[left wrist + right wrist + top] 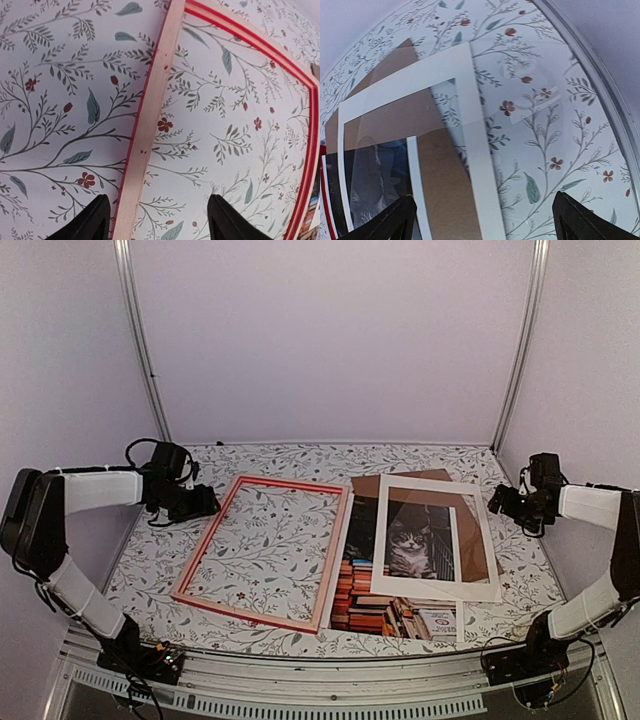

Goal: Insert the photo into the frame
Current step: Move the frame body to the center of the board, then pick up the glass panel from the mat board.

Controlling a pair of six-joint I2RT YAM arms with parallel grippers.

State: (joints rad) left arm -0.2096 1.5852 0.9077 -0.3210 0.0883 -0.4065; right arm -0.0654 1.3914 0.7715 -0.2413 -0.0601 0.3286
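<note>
The clear pane's outer edge lies below my right gripper and sticks out past the mat board's border. My right gripper will go down onto it next, back toward the base.
The frame [207, 537], red-sided with a pale wood face up, lies flat at left centre of the floral cloth. The photo [408, 545], a cat above stacked books, lies to its right, partly under a white mat board [485, 540] and over a brown backing board [400, 483]. My left gripper [205, 502] is open and empty at the frame's far left corner; in the left wrist view [157, 222] the frame's rail [145, 130] runs between the fingers. My right gripper [497, 502] is open and empty beside the mat's far right corner; in the right wrist view [487, 222] it straddles the mat [475, 125].
In the right wrist view the brown board [440, 165] and the dark glossy photo [375, 170] show inside the mat's window. A clear sheet seems to overlap the mat's right edge [530, 100]. Metal posts [140, 340] and pale walls enclose the table.
</note>
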